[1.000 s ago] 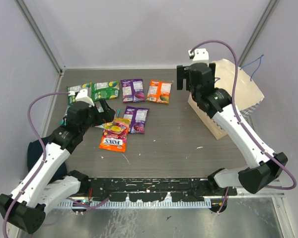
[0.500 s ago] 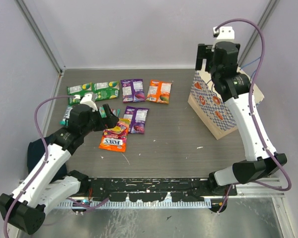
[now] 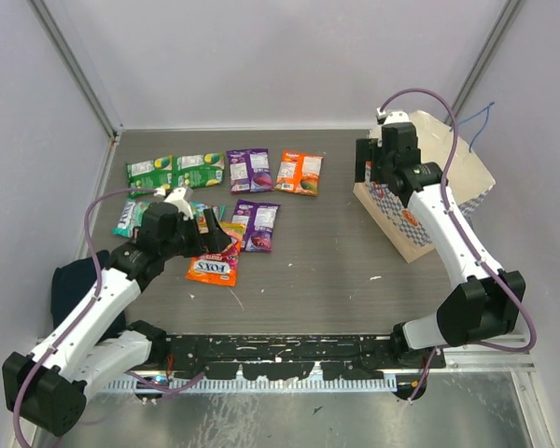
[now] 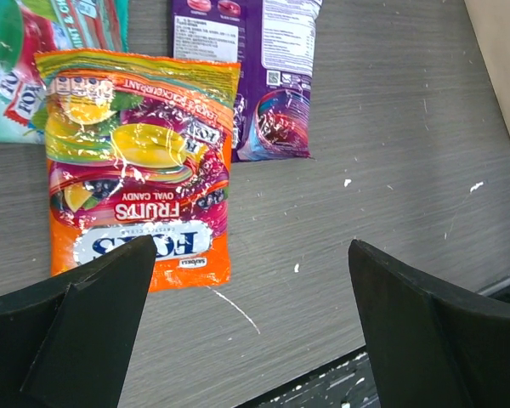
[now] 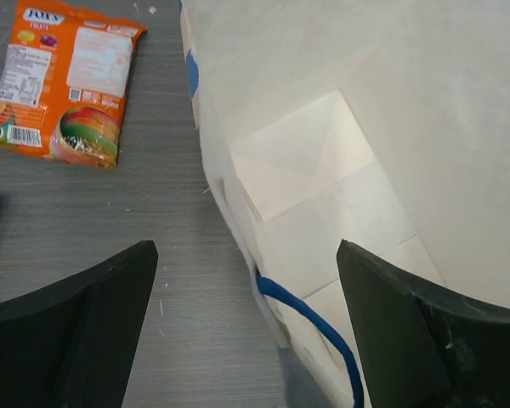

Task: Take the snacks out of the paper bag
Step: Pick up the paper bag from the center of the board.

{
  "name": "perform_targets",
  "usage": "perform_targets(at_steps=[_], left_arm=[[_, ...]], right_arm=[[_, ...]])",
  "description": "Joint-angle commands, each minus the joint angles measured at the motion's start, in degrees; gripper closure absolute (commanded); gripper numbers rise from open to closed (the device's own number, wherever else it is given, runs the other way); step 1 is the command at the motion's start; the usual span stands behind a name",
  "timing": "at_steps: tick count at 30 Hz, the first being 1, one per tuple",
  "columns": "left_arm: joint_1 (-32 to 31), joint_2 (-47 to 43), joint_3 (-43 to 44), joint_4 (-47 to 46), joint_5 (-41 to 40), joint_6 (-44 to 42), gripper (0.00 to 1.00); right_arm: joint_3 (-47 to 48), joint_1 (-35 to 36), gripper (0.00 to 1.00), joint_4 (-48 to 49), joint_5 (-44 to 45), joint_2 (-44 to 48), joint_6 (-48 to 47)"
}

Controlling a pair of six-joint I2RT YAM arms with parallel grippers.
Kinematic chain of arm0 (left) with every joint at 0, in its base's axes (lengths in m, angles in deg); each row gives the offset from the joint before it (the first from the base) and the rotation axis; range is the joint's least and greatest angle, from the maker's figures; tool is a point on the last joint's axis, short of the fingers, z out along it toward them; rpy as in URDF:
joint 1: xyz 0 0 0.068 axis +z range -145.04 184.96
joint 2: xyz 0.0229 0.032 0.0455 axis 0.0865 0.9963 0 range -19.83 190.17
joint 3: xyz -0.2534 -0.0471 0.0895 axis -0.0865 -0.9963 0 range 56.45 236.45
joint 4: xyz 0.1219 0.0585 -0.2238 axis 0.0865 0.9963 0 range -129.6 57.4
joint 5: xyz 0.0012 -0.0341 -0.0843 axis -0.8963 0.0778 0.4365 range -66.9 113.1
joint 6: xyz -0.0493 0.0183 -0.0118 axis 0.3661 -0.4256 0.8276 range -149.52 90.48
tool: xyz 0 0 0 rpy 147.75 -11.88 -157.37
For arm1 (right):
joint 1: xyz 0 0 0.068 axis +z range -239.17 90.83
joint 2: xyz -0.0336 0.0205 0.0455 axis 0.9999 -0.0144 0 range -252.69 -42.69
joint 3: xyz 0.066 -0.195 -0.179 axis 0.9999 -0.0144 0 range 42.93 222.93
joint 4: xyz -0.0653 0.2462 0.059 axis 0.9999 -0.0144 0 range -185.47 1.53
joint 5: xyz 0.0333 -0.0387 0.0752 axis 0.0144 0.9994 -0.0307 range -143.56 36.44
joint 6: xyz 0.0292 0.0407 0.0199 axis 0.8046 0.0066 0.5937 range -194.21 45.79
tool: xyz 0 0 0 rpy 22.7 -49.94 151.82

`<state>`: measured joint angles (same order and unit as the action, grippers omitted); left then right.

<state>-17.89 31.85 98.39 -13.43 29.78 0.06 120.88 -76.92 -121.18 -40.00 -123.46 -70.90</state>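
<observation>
I will close my right gripper's fingers next, because the bag's rim beside the blue cord handle already runs between them.
The paper bag stands tilted at the right of the table, checkered outside, tan base toward me. Its cream inside and a blue cord handle fill the right wrist view. My right gripper is open and straddles the bag's left rim, empty. Several snacks lie on the table: two green, purple, orange, a second purple, teal and an orange packet. My left gripper hangs open and empty just near of that orange packet, over bare table.
A dark blue cloth lies off the table's left edge beside my left arm. The second cord handle sticks up behind the bag. Cage posts stand at the back corners, and a black rail runs along the near edge.
My right arm rose above the bag, then dropped to its left rim. My left gripper moved right and nearer.
</observation>
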Motion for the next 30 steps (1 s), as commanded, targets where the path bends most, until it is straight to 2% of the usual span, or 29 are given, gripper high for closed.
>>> perform_targets(at_steps=[1,5,9,15,22,23,24,25,30], left_arm=[[0.15,0.22,-0.85,-4.46,3.63,0.30,0.02],[0.18,0.17,-1.66,-5.27,4.22,0.58,0.02],[0.17,0.31,-1.68,-5.41,4.22,0.65,0.02],[0.15,0.64,-1.37,-5.60,4.22,0.96,0.02],[0.18,1.60,-0.63,-5.91,4.05,1.63,0.02],[0.20,1.91,-0.43,-6.00,4.05,1.73,0.02],[0.17,2.16,-0.18,-6.04,4.05,1.75,0.02],[0.17,2.36,0.07,-6.07,4.05,1.81,0.02],[0.15,3.46,2.25,-5.22,3.94,1.97,0.02]], right_arm=[[-1.60,-0.20,0.10,4.26,-3.00,-0.38,1.87],[-2.75,-0.15,0.17,4.71,-3.13,-0.66,2.60],[-3.03,-0.17,0.33,5.31,-2.95,-0.09,3.17],[-1.75,-0.20,0.46,4.96,-1.88,0.09,3.41],[4.76,-0.14,0.79,2.65,-1.69,-0.44,2.27],[6.27,-0.13,0.85,2.07,-1.63,-0.82,1.98],[7.71,-0.15,0.95,1.47,-1.63,-1.24,1.66],[9.40,-0.16,0.99,0.82,-1.61,-1.68,1.42],[18.97,-0.12,1.00,-1.75,2.10,-4.94,0.26]])
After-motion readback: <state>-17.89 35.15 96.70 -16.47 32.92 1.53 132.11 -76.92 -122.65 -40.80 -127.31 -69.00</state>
